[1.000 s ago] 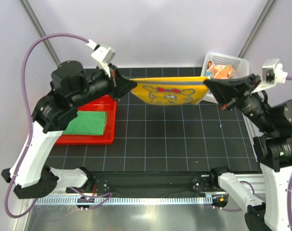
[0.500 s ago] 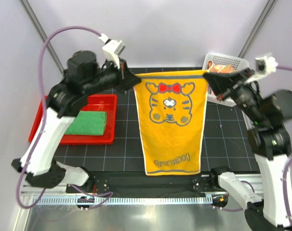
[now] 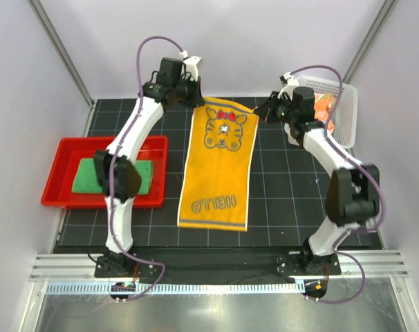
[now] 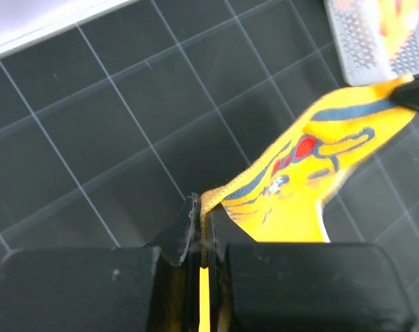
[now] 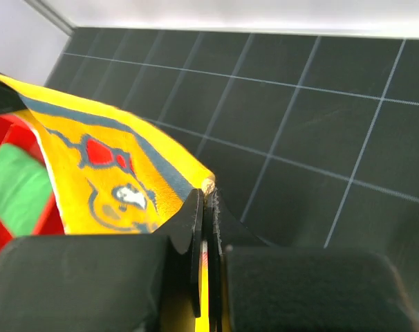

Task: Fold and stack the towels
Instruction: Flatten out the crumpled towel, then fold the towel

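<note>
Next, my left gripper moves back and down onto the towel's "HELLO" end's tray-side corner (image 3: 185,217) to release the towel's hem. That corner lies below and back from the gripper.
A yellow towel (image 3: 216,173) with a tiger cartoon hangs from both grippers over the black mat, its "HELLO" end nearest the arm bases. Its far edge is held high above the mat. My left gripper (image 3: 202,102) is shut on the far left corner and my right gripper (image 3: 260,114) on the far right corner. In the left wrist view the gripper (image 4: 204,207) pinches the hem of the towel (image 4: 299,187). The right wrist view has that gripper (image 5: 206,190) clamping the towel (image 5: 106,173) at its corner. A folded green towel (image 3: 92,176) lies in the red tray. An orange towel (image 3: 325,104) sits in the basket.
The red tray (image 3: 54,187) stands at the left of the mat. The white mesh basket (image 3: 344,104) stands at the far right, close behind my right arm. Both arms are stretched far out toward the back wall.
Both arms have reached out toward the back. The towel has gone from hanging stretched between the grippers to slanting down over the mat, still pinched high up at its far corners.
</note>
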Motion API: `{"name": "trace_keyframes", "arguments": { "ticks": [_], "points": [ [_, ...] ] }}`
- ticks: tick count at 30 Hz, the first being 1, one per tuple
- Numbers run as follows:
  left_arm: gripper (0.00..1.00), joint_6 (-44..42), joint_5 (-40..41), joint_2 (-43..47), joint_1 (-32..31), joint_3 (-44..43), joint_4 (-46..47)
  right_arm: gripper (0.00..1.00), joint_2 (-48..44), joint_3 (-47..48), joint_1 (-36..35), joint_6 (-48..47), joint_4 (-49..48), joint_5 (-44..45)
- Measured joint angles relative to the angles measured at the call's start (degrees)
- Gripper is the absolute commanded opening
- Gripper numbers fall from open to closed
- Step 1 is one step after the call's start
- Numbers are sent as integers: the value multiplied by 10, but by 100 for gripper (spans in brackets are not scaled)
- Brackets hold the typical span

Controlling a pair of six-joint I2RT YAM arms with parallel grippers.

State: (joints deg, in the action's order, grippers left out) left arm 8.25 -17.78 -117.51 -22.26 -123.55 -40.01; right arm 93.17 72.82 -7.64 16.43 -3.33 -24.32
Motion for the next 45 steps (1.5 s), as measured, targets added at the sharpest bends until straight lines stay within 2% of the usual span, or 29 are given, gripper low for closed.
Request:
{"name": "trace_keyframes", "arguments": {
  "ticks": [3, 6, 14, 22, 33, 37, 45],
  "points": [
    [0, -14, -21, -91, 21, -83, 9, 1, 103, 47, 19, 0, -36, -35],
    [0, -32, -42, -137, 39, -103, 15, 1, 177, 74, 35, 1, -75, -76],
    [0, -113, -56, -139, 42, -57, 26, 1, 201, 77, 40, -9, -109, -140],
    [0, -148, -51, -81, 42, 59, 30, 1, 147, -19, 25, -9, -120, -146],
    [0, -146, -32, 48, 28, 224, 35, 1, -17, -161, -20, -3, -82, -110],
    [0, -143, -11, 105, 14, 310, 48, 1, -62, -207, -27, -1, -64, -97],
    [0, -129, 19, 179, -3, 429, 75, 1, -85, -273, -64, 4, -50, -77]
  ]
}}
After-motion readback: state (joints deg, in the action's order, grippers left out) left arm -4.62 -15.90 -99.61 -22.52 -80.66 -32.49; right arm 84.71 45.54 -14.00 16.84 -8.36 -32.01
